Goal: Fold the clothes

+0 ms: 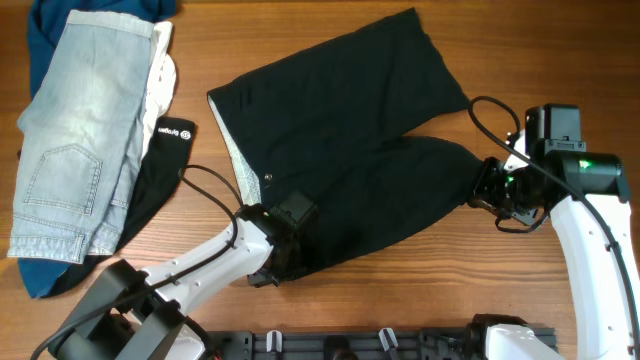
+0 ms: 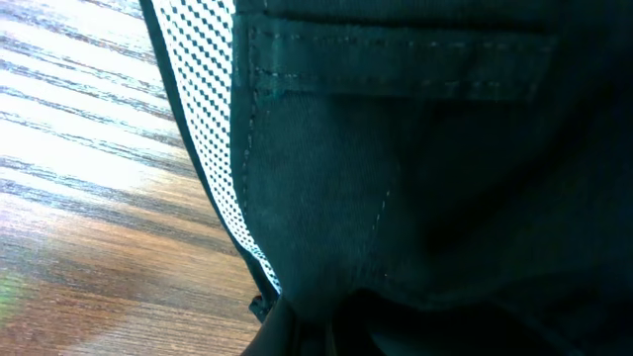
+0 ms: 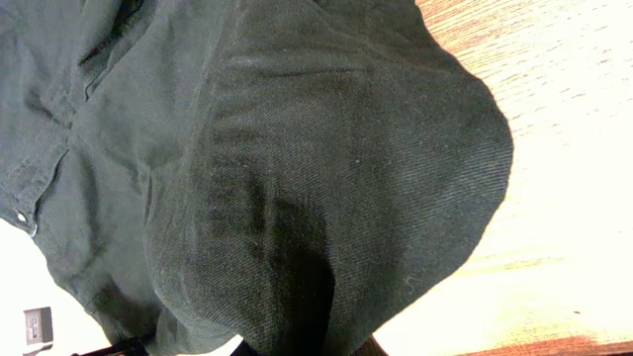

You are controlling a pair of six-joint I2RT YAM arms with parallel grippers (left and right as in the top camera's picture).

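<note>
The shorts lie spread, so my left gripper should next lift the near waistband corner, carry it outward onto the far waistband corner (image 1: 216, 97) and let it go.
The black shorts (image 1: 345, 150) lie spread on the wooden table, waistband with pale grey lining to the left, legs toward the right. My left gripper (image 1: 283, 255) is shut on the near waistband corner; the left wrist view shows the dotted lining and a belt loop (image 2: 396, 69) just above the fingers. My right gripper (image 1: 482, 185) is shut on the hem of the near leg; the right wrist view shows that leg's fabric (image 3: 297, 168) bunched over the fingers, which are hidden.
Light-blue denim shorts (image 1: 75, 130) lie on a dark blue garment at the far left. A narrow black item with a white logo (image 1: 165, 150) lies beside them. Bare wooden table (image 1: 560, 60) shows to the right and at the back.
</note>
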